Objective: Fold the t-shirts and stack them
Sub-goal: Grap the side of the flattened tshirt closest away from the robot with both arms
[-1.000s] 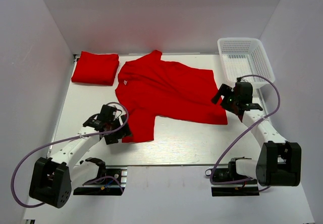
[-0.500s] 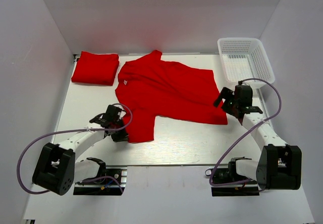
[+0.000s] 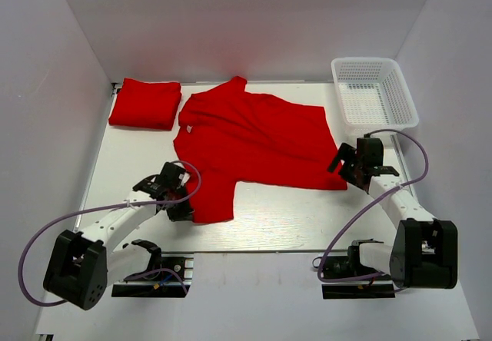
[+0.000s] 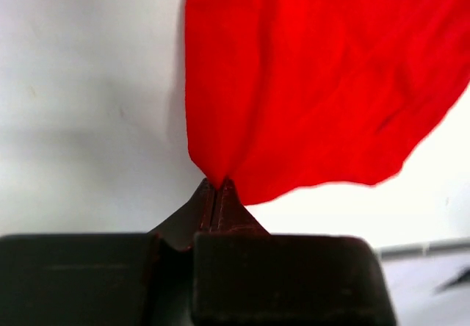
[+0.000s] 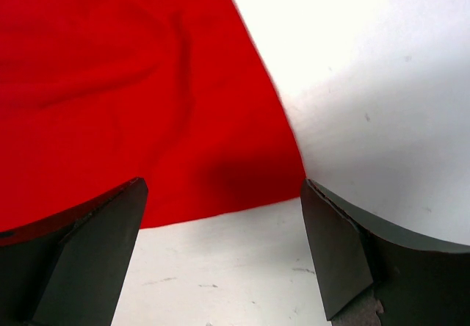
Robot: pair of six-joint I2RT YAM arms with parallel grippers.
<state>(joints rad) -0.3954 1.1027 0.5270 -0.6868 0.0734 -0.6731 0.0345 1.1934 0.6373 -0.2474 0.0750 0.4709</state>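
Observation:
The shirt's hem corner is still below my open fingers, so my right gripper will next move down and slightly back toward the shirt's near edge, then close on the corner.
One red t-shirt (image 3: 254, 137) lies spread flat across the middle of the table, with a small white neck tag at its left. A second red t-shirt (image 3: 144, 103) sits folded at the back left. My left gripper (image 3: 187, 213) is shut on the near corner of the spread shirt's sleeve. In the left wrist view the fabric (image 4: 316, 84) is pinched at the joined tips of that gripper (image 4: 217, 186). My right gripper (image 3: 346, 173) stands open over the shirt's near right hem corner. The right wrist view shows that corner of the shirt (image 5: 132, 84) between the spread fingers of the right gripper (image 5: 222, 186), untouched.
A white mesh basket (image 3: 375, 95) stands at the back right, just beyond the right arm. The white table (image 3: 277, 210) shows bare in front of the shirt. White walls close in the left, back and right sides.
My left gripper moved in to the sleeve corner and shut on it. The right gripper shifted nearer and lower over the hem corner, staying open.

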